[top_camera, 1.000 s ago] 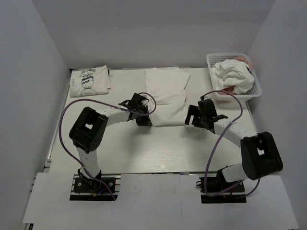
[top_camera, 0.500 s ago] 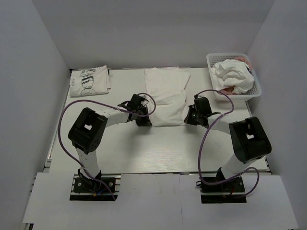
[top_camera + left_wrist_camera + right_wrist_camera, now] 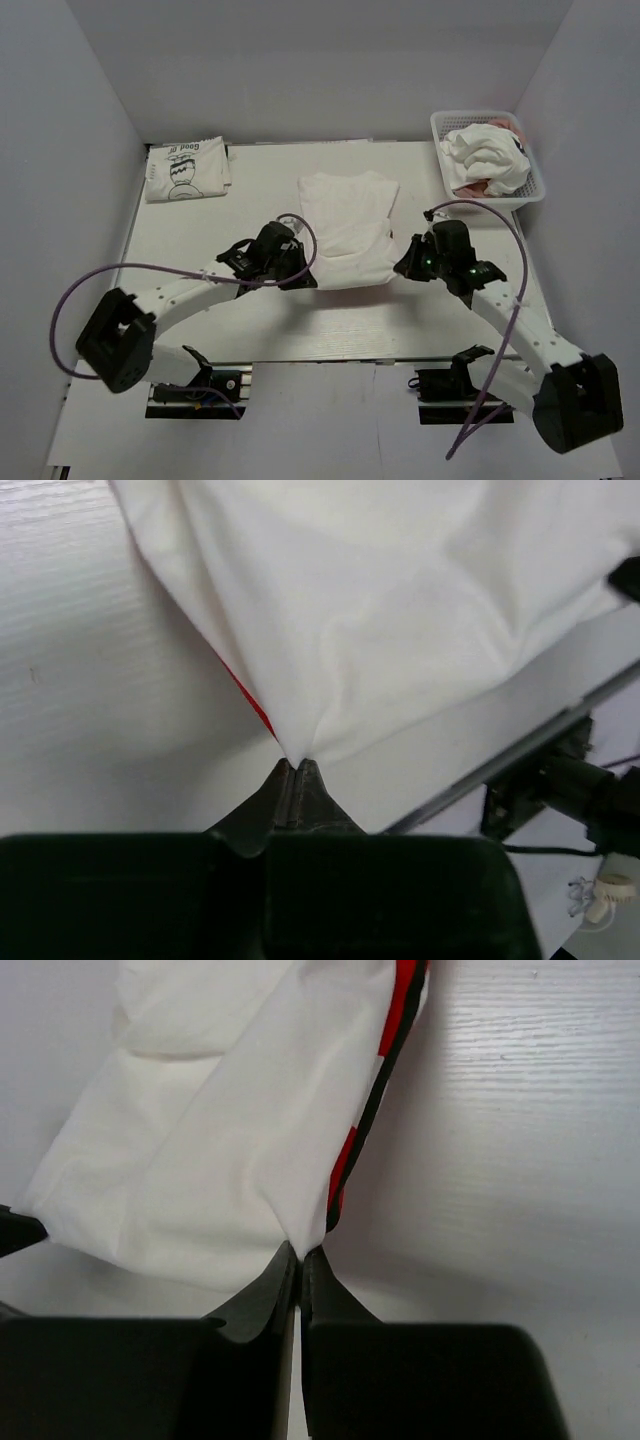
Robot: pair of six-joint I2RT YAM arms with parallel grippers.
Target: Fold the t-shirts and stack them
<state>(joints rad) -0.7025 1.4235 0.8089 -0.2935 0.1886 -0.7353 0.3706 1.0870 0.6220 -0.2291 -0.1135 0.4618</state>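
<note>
My right gripper carries the t-shirt's pinched near corner outward over the white t-shirt to the t-shirt's far edge [image 3: 378, 179] next and releases it, since the far half lies uncovered.
A white t-shirt with red print [image 3: 347, 228] lies partly folded at the table's middle. My left gripper [image 3: 301, 280] is shut on its near left corner [image 3: 293, 750]. My right gripper [image 3: 400, 268] is shut on its near right corner [image 3: 300, 1240], where a red and black edge [image 3: 375, 1100] shows. Both near corners are pinched and lifted a little. A folded white t-shirt with black cartoon and lettering [image 3: 186, 169] lies at the far left. More crumpled t-shirts [image 3: 485, 160], white with a bit of pink, fill the basket.
The white lattice basket [image 3: 535, 188] stands at the far right corner. Purple cables [image 3: 120, 275] loop from both arms over the table. The table's near edge with a metal rail [image 3: 520, 745] is some way in front of the left gripper. White walls enclose the table.
The right gripper closed on the shirt's near right corner. Both grippers have pulled the shirt's near edge toward the table's front, and both arms now reach out higher.
</note>
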